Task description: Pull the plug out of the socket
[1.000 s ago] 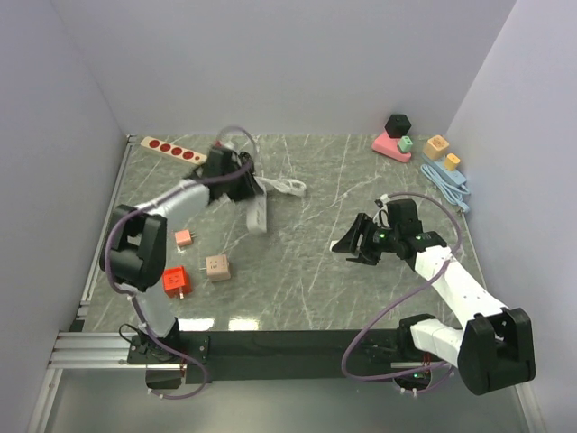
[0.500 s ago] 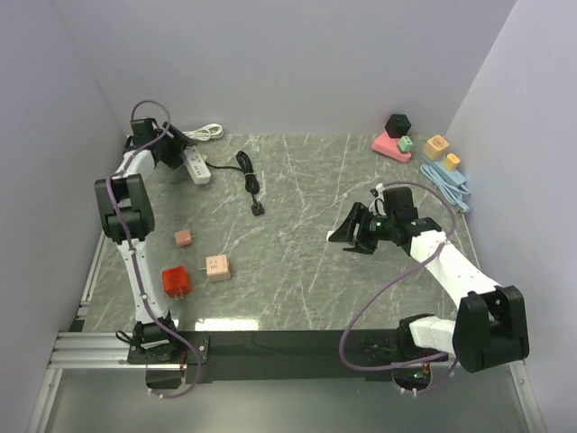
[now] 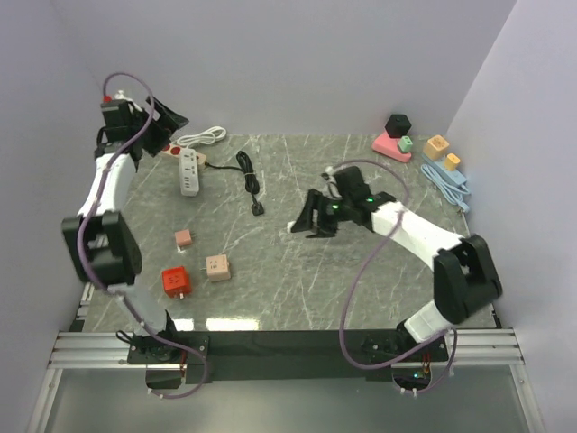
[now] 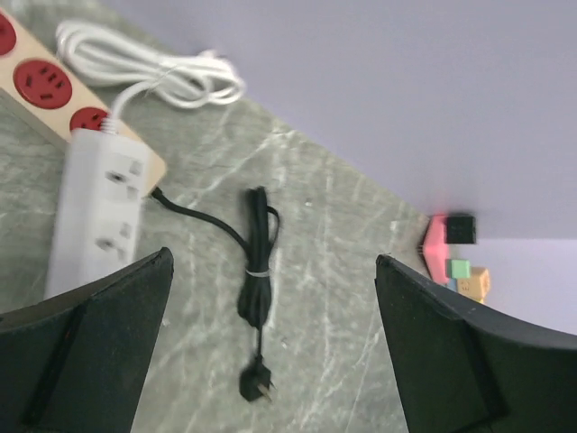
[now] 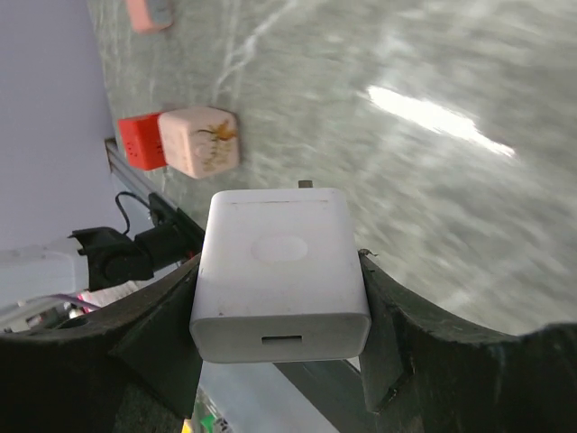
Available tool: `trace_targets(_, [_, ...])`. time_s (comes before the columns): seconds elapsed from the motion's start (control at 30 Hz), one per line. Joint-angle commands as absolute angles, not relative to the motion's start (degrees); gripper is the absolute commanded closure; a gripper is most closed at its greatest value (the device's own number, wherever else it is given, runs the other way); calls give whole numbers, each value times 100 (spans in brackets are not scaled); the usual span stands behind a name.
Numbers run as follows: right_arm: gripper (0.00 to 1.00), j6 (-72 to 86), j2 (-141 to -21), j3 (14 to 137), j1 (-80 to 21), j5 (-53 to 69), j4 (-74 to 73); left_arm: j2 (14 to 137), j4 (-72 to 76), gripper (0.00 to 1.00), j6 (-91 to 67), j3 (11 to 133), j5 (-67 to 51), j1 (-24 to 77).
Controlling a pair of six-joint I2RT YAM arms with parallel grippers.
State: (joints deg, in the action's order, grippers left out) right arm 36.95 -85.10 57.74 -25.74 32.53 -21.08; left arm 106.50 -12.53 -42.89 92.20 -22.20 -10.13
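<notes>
I need to move my right gripper down and back next, beside the peach cube (image 3: pixel 216 265) (image 5: pixel 202 142), which is to its left in the top view, and let go of the plug, which is already unplugged.
The white power strip socket (image 3: pixel 188 171) (image 4: pixel 95 216) lies flat at the back left of the table, nothing plugged into it. The plug, a white charger block (image 5: pixel 281 271) (image 3: pixel 292 225), sits between my right gripper's (image 3: pixel 305 223) (image 5: pixel 281 298) jaws, which are shut on its sides above the table's middle, far from the socket. My left gripper (image 3: pixel 165 126) (image 4: pixel 273 298) hangs high over the back-left corner, wide open and empty, above and clear of the strip.
A black cable (image 3: pixel 250 176) (image 4: pixel 257 271) ending in a black plug (image 3: pixel 261 208) lies right of the strip. A beige strip with red sockets (image 4: pixel 45 86) and a white cord coil (image 3: pixel 203 135) lie behind. Pink (image 3: pixel 183 238), peach (image 3: pixel 217 267) and red (image 3: pixel 176 281) cubes sit front left; coloured blocks (image 3: pixel 397 140) back right.
My left gripper opened, let go of the white strip and rose toward the back-left corner; the strip now rests on the table. My right arm carried the charger leftward.
</notes>
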Motion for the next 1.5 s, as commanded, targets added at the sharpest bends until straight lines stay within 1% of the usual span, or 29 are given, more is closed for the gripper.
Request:
trace_targets(0.0, [100, 3990, -9095, 6458, -3145, 3139, -1538, 9451, -1643, 1, -3894, 8712, -1987, -1011])
trace_targets(0.03, [100, 4069, -9471, 6590, -3425, 3138, -1486, 9187, -1644, 1, -3859, 8231, -1995, -1011])
trace_targets(0.07, [100, 4104, -9657, 6896, -3541, 3129, -1468, 8645, -1644, 1, -3824, 8000, -1986, -1019])
trace_targets(0.13, [100, 4166, -10270, 7249, -3822, 3085, -1450, 8106, -1661, 1, -3841, 7317, -2047, -1020])
trace_targets(0.17, [100, 4227, -10483, 7634, -4093, 3085, -1441, 7616, -1766, 1, -3815, 7130, -2126, -1028])
trace_targets(0.23, [100, 4332, -11099, 8022, -4340, 3146, -1424, 7130, -1863, 1, -3849, 6578, -2276, -1020])
trace_targets(0.27, [100, 4350, -11309, 8442, -4594, 3164, -1459, 6641, -1933, 1, -3850, 6400, -2294, -1020])
trace_targets(0.33, [100, 4438, -11820, 8814, -4833, 3190, -1476, 6198, -2021, 1, -3876, 6005, -2294, -1020])
trace_targets(0.37, [100, 4473, -11969, 9155, -4999, 3208, -1468, 5848, -2091, 1, -3876, 5933, -2294, -1020])
trace_targets(0.53, [100, 4745, -12989, 10263, -5378, 2980, -1809, 5178, -2487, 1, -3964, 5564, -2531, -1020])
trace_targets(0.63, [99, 4842, -13578, 11404, -5633, 3076, -2160, 4852, -2820, 1, -3868, 5502, -2444, -1020])
trace_targets(0.7, [94, 4852, -13876, 11819, -5861, 3103, -2346, 4799, -2944, 1, -3823, 5467, -2461, -1011])
trace_targets(0.73, [86, 4860, -13948, 12100, -5923, 3111, -2442, 4747, -2936, 1, -3806, 5362, -2504, -1019])
trace_targets(0.8, [73, 4904, -14018, 12216, -6029, 3146, -2452, 4711, -2918, 1, -3841, 5283, -2557, -1019])
trace_targets(0.83, [55, 4904, -13992, 12199, -6073, 3112, -2504, 4676, -2874, 1, -3867, 5221, -2584, -1011])
trace_targets(0.87, [48, 4896, -13940, 12112, -6073, 3059, -2496, 4658, -2874, 1, -3885, 5221, -2593, -1011])
trace_targets(0.9, [37, 4869, -13731, 11955, -6073, 3024, -2418, 4650, -2865, 1, -3893, 5229, -2601, -1011])
trace_targets(0.93, [31, 4834, -13607, 11640, -6047, 2997, -2313, 4658, -2865, 1, -3894, 5229, -2593, -1019])
trace_targets(1.0, [22, 4712, -13230, 11392, -5986, 2918, -2320, 4650, -2848, 1, -3894, 5264, -2593, -1019])
trace_targets(1.07, [19, 4641, -12895, 10874, -5871, 2769, -2207, 4676, -2848, 1, -3893, 5300, -2566, -1011])
trace_targets(1.13, [13, 4510, -12403, 10462, -5775, 2576, -2197, 4702, -2813, 1, -3902, 5335, -2575, -1019])
trace_targets(1.2, [11, 4404, -11991, 10240, -5634, 2487, -2188, 4720, -2769, 1, -3929, 5326, -2558, -1019])
trace_targets(1.3, [10, 4324, -11331, 9740, -5415, 2487, -2162, 4737, -2751, 1, -3938, 5344, -2549, -1011])
trace_targets(1.37, [10, 4280, -10831, 9099, -5239, 2444, -1978, 4737, -2733, 1, -3938, 5335, -2593, -1020])
trace_targets(1.4, [10, 4237, -10306, 8836, -5021, 2348, -1925, 4746, -2690, 1, -3938, 5291, -2628, -1020])
trace_targets(1.43, [10, 4210, -10049, 8389, -4888, 2234, -1960, 4763, -2646, 1, -3938, 5248, -2758, -1011])
trace_targets(1.47, [10, 4175, -9620, 8211, -4765, 2102, -2073, 4781, -2611, 1, -3929, 5204, -2847, -1011])
